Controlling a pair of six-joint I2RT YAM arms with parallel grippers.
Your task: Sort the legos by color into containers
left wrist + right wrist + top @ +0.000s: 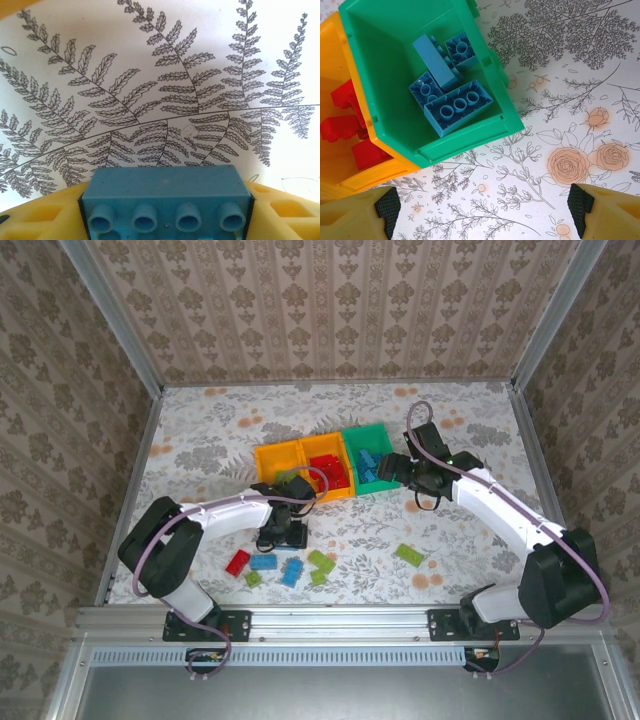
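I will lift my left gripper's matching lego outward next and release it over the green container (pixel 395 75) holding blue legos, outward past the red ones.
My left gripper (pixel 167 215) is shut on a blue lego (pixel 165 192); a black pad presses each end of it, just above the fern-printed table. From above, that gripper (pixel 285 532) sits low beside the loose legos: red (pixel 238 562), blue (pixel 263 562), another blue (pixel 292 572) and lime green (pixel 321 562). A further green brick (pixel 407 554) lies to the right. My right gripper (pixel 485 210) stands open and empty over bare cloth, beside the green container (pixel 395 75), which holds several blue legos (pixel 457 107). Red legos (pixel 340 127) lie in the orange-yellow container (pixel 335 170) beside it.
The three containers stand in a row mid-table: two orange-yellow ones (pixel 270 455) (pixel 322 443) and the green one (pixel 372 432). My right gripper (pixel 397 470) hovers at the green bin's near right corner. Metal frame posts and wallpapered walls close off the table's sides and back.
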